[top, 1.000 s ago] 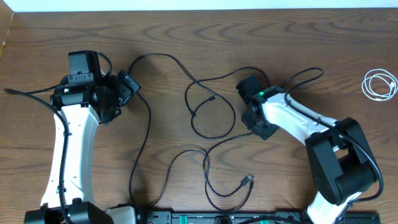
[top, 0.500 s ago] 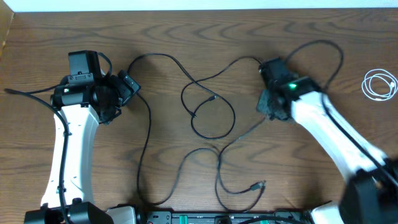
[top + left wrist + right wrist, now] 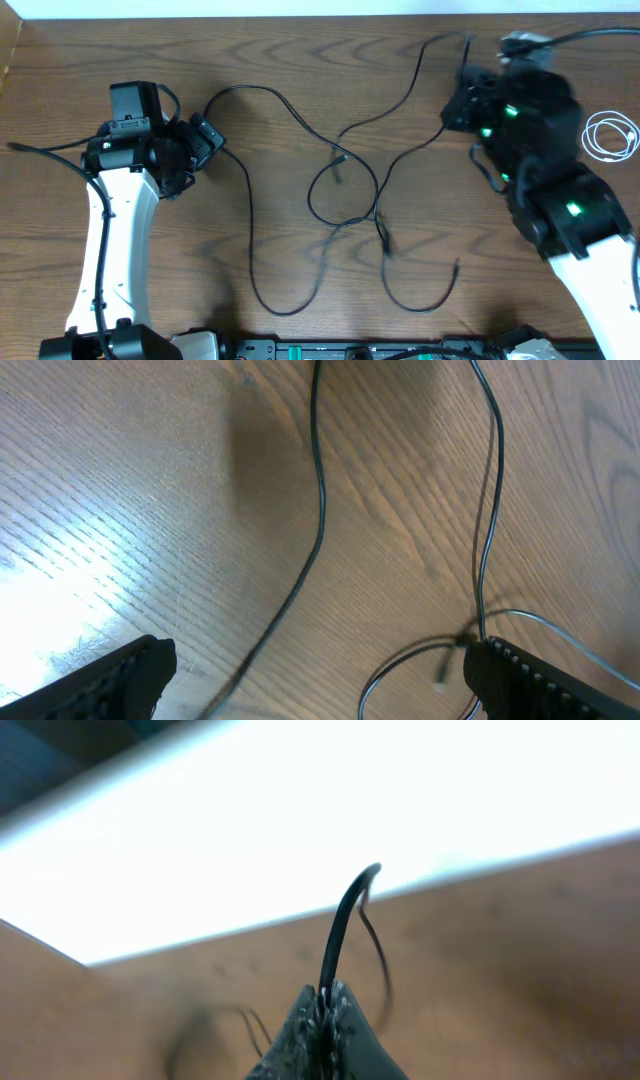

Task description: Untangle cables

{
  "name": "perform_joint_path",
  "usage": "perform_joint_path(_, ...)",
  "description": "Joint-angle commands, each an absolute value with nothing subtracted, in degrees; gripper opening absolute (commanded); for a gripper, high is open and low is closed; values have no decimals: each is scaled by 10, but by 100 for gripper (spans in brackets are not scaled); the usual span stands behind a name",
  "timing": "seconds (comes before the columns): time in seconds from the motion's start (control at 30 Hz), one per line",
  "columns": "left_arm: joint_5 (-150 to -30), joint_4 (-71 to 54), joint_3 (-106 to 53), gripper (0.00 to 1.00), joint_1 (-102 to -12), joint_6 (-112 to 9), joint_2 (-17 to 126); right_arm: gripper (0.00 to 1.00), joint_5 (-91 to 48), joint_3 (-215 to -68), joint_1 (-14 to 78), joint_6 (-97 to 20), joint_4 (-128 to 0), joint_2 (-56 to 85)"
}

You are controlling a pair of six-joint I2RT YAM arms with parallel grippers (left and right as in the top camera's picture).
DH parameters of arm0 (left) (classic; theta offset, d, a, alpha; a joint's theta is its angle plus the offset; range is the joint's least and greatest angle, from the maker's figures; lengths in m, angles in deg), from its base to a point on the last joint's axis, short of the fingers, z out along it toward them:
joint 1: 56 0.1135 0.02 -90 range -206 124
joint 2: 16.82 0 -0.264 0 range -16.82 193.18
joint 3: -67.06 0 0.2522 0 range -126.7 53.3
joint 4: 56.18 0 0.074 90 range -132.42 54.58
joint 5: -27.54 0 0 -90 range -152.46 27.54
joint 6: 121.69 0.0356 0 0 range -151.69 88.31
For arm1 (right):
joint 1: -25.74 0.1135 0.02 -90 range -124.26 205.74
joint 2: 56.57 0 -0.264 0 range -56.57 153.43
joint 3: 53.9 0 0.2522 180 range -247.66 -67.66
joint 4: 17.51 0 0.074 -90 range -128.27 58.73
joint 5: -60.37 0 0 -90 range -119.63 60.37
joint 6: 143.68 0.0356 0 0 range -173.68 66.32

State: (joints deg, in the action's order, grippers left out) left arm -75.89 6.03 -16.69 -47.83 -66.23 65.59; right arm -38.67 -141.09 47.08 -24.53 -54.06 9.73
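My right gripper swings outward next and draws its cable off the crossed loops. Then it comes down to release it on the bare wood below my gripper.
Long thin black cables (image 3: 345, 190) lie looped and crossed in the middle of the wooden table. A small white cord (image 3: 610, 135) lies coiled at the far right. My right gripper (image 3: 466, 104) is raised, blurred, and shut on one black cable (image 3: 340, 930), which rises from between its fingertips (image 3: 322, 1007). My left gripper (image 3: 205, 140) is open and empty above the table at the left. In the left wrist view its fingers (image 3: 320, 675) stand wide apart, with two black cable strands (image 3: 318, 510) on the wood between and beyond them.
A loose plug end (image 3: 457, 266) lies at the lower middle right. A black bar with connectors (image 3: 330, 350) runs along the front edge. The table's far edge meets a white surface (image 3: 300, 8). Thick arm wires trail by both arms.
My right gripper has moved up and to the right with a black cable in it, dragging the loops and the plug end rightward. The left arm has not moved.
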Motion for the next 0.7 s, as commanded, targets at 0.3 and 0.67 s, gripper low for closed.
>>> perform_joint_path(0.3, -760, 62, -170, 98, -477, -665, 658, 1, -468, -1420, 469, -357, -467, 80)
perform_joint_path(0.67, -760, 62, -170, 98, -477, -665, 658, 1, -469, -1420, 469, -724, -432, 155)
